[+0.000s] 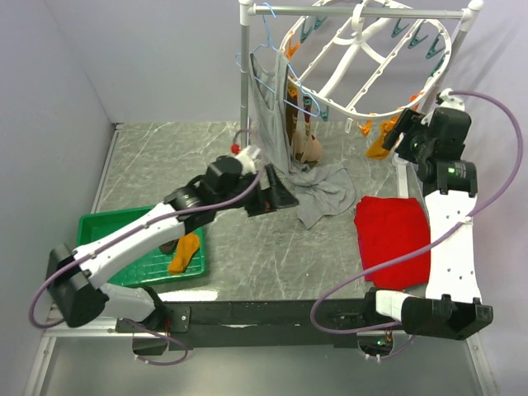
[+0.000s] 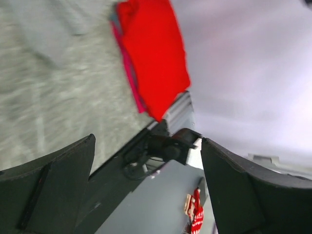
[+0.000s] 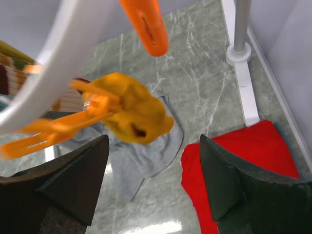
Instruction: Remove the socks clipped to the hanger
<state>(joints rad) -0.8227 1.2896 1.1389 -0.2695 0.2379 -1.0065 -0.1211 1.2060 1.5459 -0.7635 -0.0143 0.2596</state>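
Observation:
My left gripper moves outward and to the right in the top view next, onto the lower part of the mustard sock, which dangles below its clip.
The white round hanger hangs tilted from the rack rail, with orange and teal clips on its rim. A mustard sock is clipped at its lower right. In the right wrist view this mustard sock hangs from an orange clip just ahead of my right gripper, which is open and not touching it. Brown and tan socks hang at the lower left, partly behind a grey tank top. My left gripper stands open below them, with nothing between its fingers.
A green tray at the near left holds an orange sock. The grey tank top hangs from a blue wire hanger and trails onto the table. A red cloth lies at the right. The rack post stands behind.

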